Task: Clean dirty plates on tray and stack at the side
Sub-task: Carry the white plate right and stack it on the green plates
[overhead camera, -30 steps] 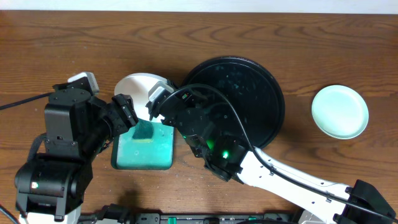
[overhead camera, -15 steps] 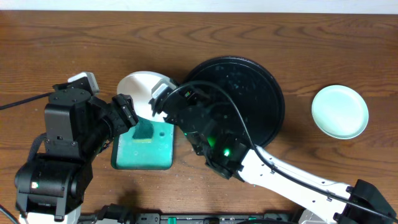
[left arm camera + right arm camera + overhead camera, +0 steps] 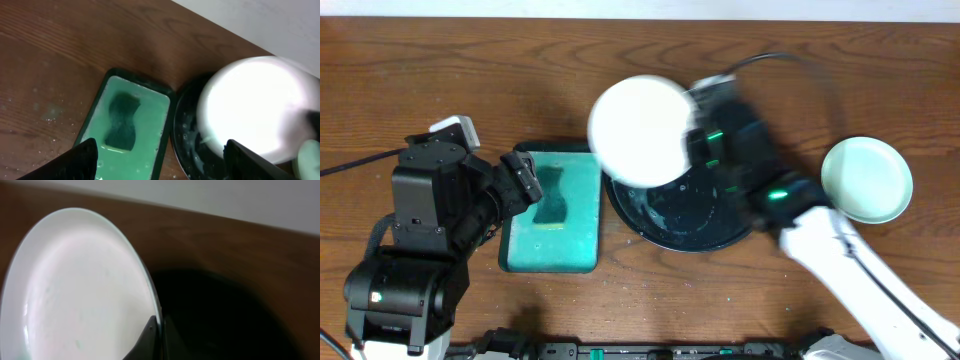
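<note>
My right gripper should carry the white plate (image 3: pixel 640 130) down onto the pale green plate (image 3: pixel 867 180) to release it, as that lies below and to its right in the overhead view.
My right gripper (image 3: pixel 692 138) is shut on the right rim of a white plate (image 3: pixel 640 130) and holds it up over the left part of the round black tray (image 3: pixel 672 228). In the right wrist view the fingers (image 3: pixel 160 330) pinch the plate's (image 3: pixel 80 290) edge, with the tray (image 3: pixel 225 315) dark beneath. A pale green plate (image 3: pixel 867 180) lies on the table at the right. My left gripper (image 3: pixel 524 182) is open and empty above the teal rectangular tray. In the left wrist view the fingers (image 3: pixel 160 157) are spread wide, and the lifted plate (image 3: pixel 255 110) and black tray (image 3: pixel 187 145) show at the right.
The teal rectangular tray (image 3: pixel 582 225) holds green soapy water and a dark green sponge (image 3: pixel 552 197), left of the black tray. It also shows in the left wrist view (image 3: pixel 150 107) with the sponge (image 3: pixel 122 122). Water drops and teal smears lie on the black tray's floor.
The right arm has swung to the right, carrying the white plate from over the back part of the teal tray to over the black tray. The left arm has not moved.
</note>
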{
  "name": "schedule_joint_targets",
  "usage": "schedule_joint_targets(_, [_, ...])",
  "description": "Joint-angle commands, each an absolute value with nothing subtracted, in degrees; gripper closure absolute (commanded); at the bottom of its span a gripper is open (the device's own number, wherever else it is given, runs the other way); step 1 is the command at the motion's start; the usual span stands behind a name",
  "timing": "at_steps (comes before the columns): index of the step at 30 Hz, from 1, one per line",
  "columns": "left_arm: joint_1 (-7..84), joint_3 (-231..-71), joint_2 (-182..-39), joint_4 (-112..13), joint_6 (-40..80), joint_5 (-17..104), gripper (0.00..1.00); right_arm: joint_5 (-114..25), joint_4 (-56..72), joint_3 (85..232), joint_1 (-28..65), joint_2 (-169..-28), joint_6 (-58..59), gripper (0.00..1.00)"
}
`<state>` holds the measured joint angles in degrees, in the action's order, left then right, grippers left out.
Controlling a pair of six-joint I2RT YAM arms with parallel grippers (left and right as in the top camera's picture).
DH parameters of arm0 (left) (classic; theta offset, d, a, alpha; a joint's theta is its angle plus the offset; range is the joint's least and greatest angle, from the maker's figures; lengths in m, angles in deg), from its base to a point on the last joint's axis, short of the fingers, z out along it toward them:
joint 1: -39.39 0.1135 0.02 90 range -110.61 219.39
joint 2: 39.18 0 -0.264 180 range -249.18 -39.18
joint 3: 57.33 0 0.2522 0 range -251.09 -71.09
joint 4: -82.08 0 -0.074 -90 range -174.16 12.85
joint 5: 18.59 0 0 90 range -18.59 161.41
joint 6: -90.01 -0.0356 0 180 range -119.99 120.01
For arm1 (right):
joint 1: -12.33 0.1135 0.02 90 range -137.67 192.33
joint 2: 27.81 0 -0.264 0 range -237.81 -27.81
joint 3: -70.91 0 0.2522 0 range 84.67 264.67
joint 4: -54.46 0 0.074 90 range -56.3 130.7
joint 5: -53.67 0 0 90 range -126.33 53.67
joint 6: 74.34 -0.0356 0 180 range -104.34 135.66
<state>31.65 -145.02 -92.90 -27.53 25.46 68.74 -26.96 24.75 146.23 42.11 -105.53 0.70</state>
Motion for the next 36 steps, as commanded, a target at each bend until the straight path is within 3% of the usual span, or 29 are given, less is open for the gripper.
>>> schedule_joint_targets(1, [31.82,-145.96,-93.05,-27.45,25.11,68.85,0.2,-34.5,17.15,146.82,25.11,-100.89,-11.67,0.99])
schedule_joint_targets(9, [31.82,-145.96,-93.05,-27.45,25.13,68.85,0.2,-39.31,5.15,146.8,-7.0,-105.46,-14.32,0.99])
schedule_joint_targets(14, [31.82,-145.96,-93.05,-27.45,25.13,68.85,0.19,-38.13,2.22,146.8,-16.07,-112.85,-14.29,0.99])
schedule_joint_targets(17, [31.82,-145.96,-93.05,-27.45,25.11,68.85,0.19,-33.37,1.04,146.8,-18.23,-116.35,-14.27,0.95])
schedule_joint_targets(19, [31.82,-145.96,-93.05,-27.45,25.11,68.85,0.19,-29.06,1.21,146.8,-18.91,-116.96,-14.25,0.69])
schedule_joint_targets(20, [31.82,-145.96,-93.05,-27.45,25.11,68.85,0.19,-28.97,1.39,146.84,-19.11,-116.87,-13.75,0.66])
schedule_joint_targets(28, [31.82,-145.96,-93.05,-27.45,25.13,68.85,0.19,-58.89,1.1,146.99,-14.1,-104.61,-2.82,0.59])
schedule_joint_targets(29, [31.82,-145.96,-93.05,-27.45,25.13,68.85,0.19,-58.68,1.13,146.99,-11.94,-102.23,-0.68,0.61])
schedule_joint_targets(32, [31.82,-145.96,-93.05,-27.45,25.13,68.85,0.19,-59.2,0.06,146.95,-5.89,-97.92,1.57,0.99])
schedule_joint_targets(36, [31.82,-145.96,-93.05,-27.45,25.11,68.85,0.19,-54.41,-2.83,146.45,4.15,-97.81,1.6,0.99])
